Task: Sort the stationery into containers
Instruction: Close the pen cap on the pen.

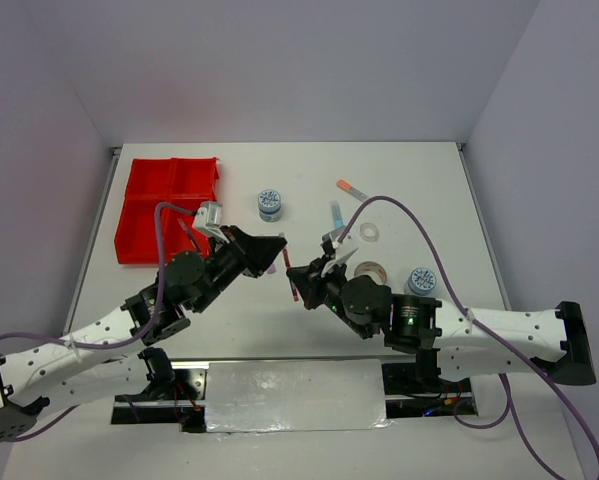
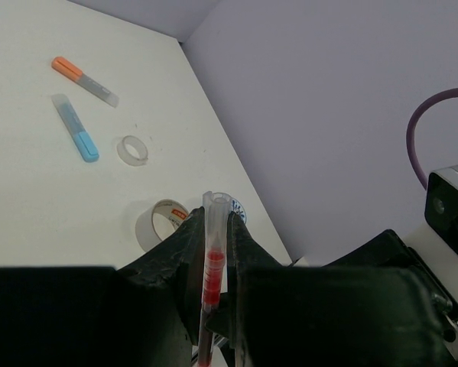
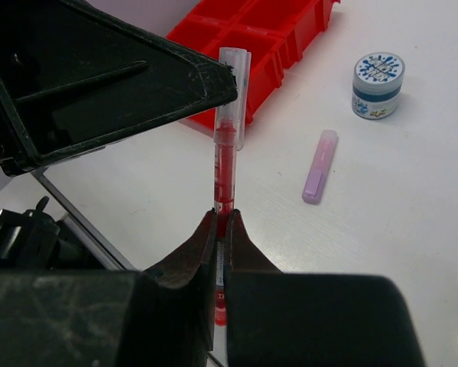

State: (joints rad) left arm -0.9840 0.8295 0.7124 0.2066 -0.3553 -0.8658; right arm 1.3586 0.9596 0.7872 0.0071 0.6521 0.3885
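Note:
My left gripper eases back along the pen toward my right gripper next and releases the clear cap, since my right gripper stands shut on the pen's red body [image 1: 286, 259] [image 2: 212, 281].
A thin red pen [image 1: 290, 276] hangs above the table between both arms. My left gripper [image 2: 213, 218] is shut on its clear capped end [image 3: 230, 84]. My right gripper [image 3: 224, 218] is shut on the red barrel lower down. The red four-compartment tray [image 1: 169, 208] lies at the far left with a pen in it. Loose on the table are a purple marker [image 3: 320, 164], an orange-capped marker [image 1: 352, 188], a light-blue marker [image 1: 336, 213], a small clear tape roll [image 1: 369, 233], a larger tape roll [image 1: 370, 271] and two blue-lidded tubs [image 1: 270, 204] [image 1: 421, 282].
White walls close the table in at the back and on both sides. A purple cable [image 1: 419, 240] loops over the right arm above the tape rolls. A shiny metal plate [image 1: 294, 395] lies between the arm bases at the near edge.

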